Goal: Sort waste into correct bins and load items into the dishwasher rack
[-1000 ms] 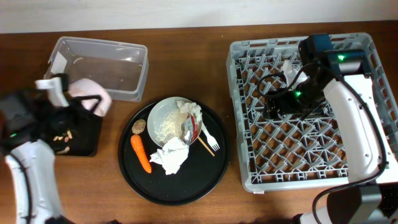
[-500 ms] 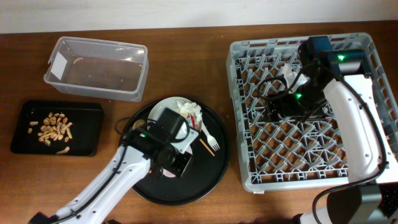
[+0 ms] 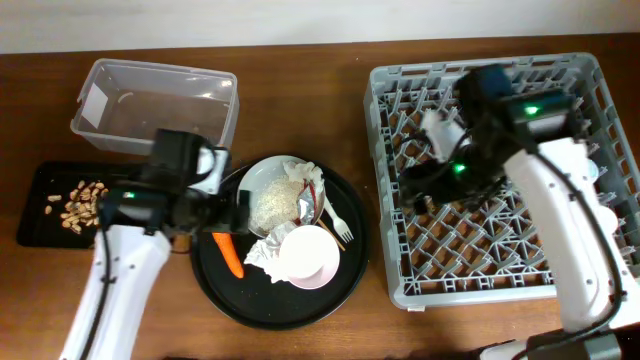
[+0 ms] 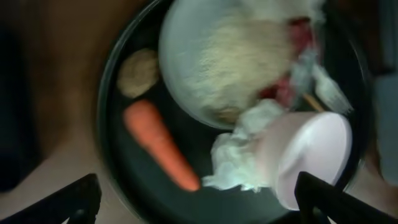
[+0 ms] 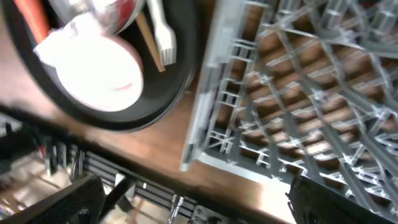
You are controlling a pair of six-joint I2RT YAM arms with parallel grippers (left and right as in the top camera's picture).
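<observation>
The pink bowl's rack-side rim (image 3: 337, 256) (image 5: 140, 74) is clear of the tissue. My right gripper should next swing to the left in the overhead view and down onto that rim.
My left gripper (image 3: 222, 210) hangs open over the left side of the round black tray (image 3: 215, 285), holding nothing. Under my left gripper (image 4: 199, 196) lie an orange carrot (image 4: 158, 146), a brown lump (image 4: 138, 71), a crumpled tissue (image 4: 239, 155) and the pink bowl (image 4: 311, 155). The white plate (image 3: 262, 180) carries rice (image 3: 272, 205), foil and a red wrapper (image 3: 314, 208). A white fork (image 3: 340, 228) and a wooden stick (image 3: 329, 234) lie beside it. My right gripper (image 3: 420, 185) is open and empty over the left part of the grey dishwasher rack (image 3: 500, 260).
The clear tub (image 3: 155, 110) stands at the back left. In front of it the shallow black tray (image 3: 35, 230) holds peanuts (image 3: 78, 200). The right wrist view shows the rack's near left corner (image 5: 205, 118), the table edge and the pink bowl (image 5: 99, 71).
The pink bowl, earlier at my left gripper beside the tub, now lies at the front of the round tray. My left gripper has opened. The right arm has shifted left over the rack.
</observation>
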